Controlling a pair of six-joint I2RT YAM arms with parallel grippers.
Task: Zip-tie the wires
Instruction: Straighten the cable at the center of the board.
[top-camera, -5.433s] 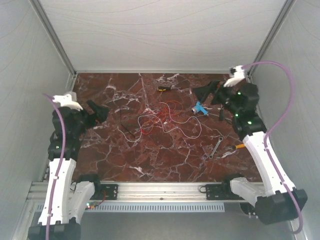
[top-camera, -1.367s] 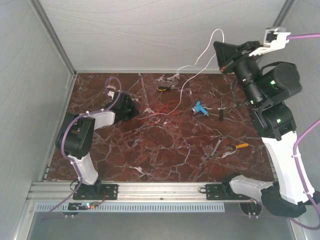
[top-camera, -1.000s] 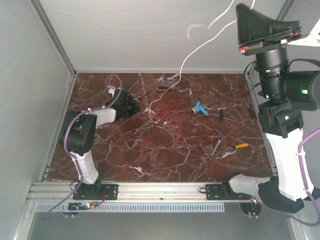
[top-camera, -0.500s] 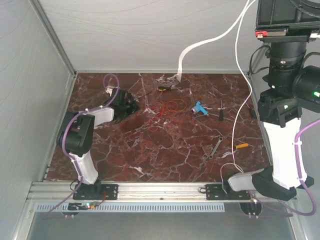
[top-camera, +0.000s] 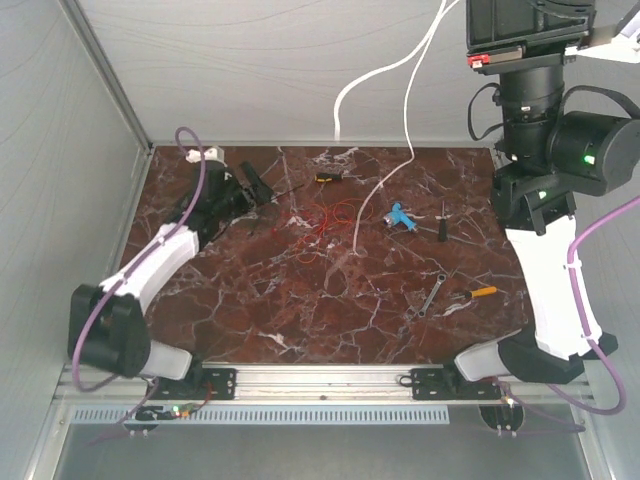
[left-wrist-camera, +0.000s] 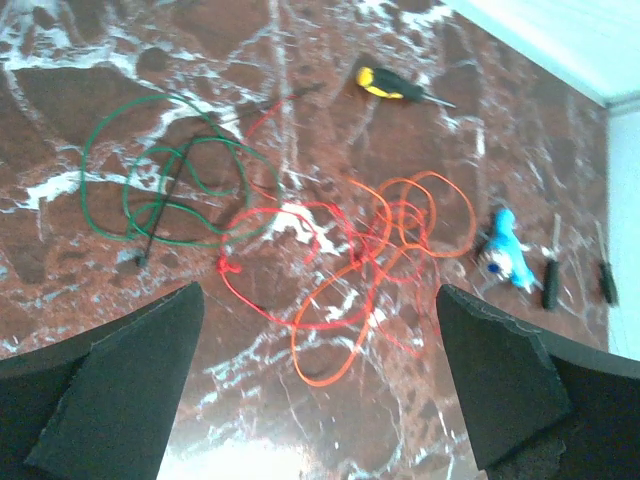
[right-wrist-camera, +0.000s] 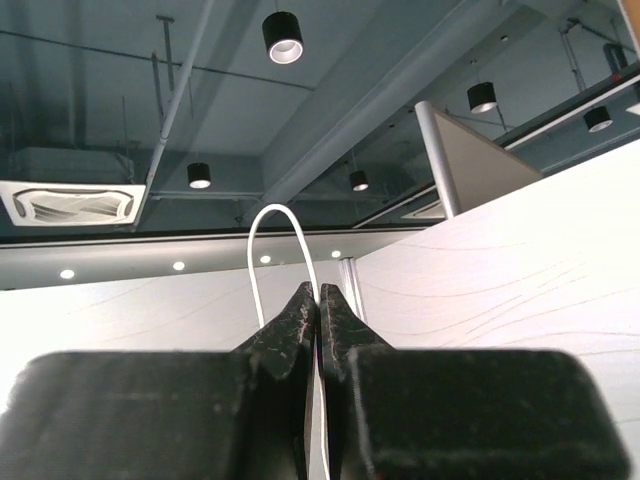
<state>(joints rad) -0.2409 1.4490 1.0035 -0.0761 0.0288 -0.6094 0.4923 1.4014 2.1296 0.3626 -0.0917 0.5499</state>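
My left gripper swings back and toward the right in the top view to the white wire's lower part next, since it dangles from my right gripper.
Red and orange wires (left-wrist-camera: 340, 262) lie tangled on the marble table (top-camera: 250, 300), with a green wire (left-wrist-camera: 130, 190) looped beside them. In the top view the same red wires (top-camera: 335, 214) sit at the table's middle back. My left gripper (left-wrist-camera: 315, 395) hovers open just above them, its fingers (left-wrist-camera: 120, 400) wide apart and nothing between them; from above it (top-camera: 254, 187) is at the back left. My right gripper (right-wrist-camera: 318, 296) is raised high and shut on a white wire (right-wrist-camera: 262, 240), which hangs (top-camera: 385, 180) down to the table.
A yellow-black screwdriver (top-camera: 328, 177) lies at the back. A blue tool (top-camera: 400, 216) and a black screwdriver (top-camera: 442, 222) sit to the right of the wires. A wrench (top-camera: 430, 297) and an orange-handled screwdriver (top-camera: 480, 292) lie nearer the right arm (top-camera: 545, 250). White walls enclose the table.
The left gripper has opened wide and its arm has lifted higher. The white wire's hanging strands have swung left, from the right arm's base towards mid-table.
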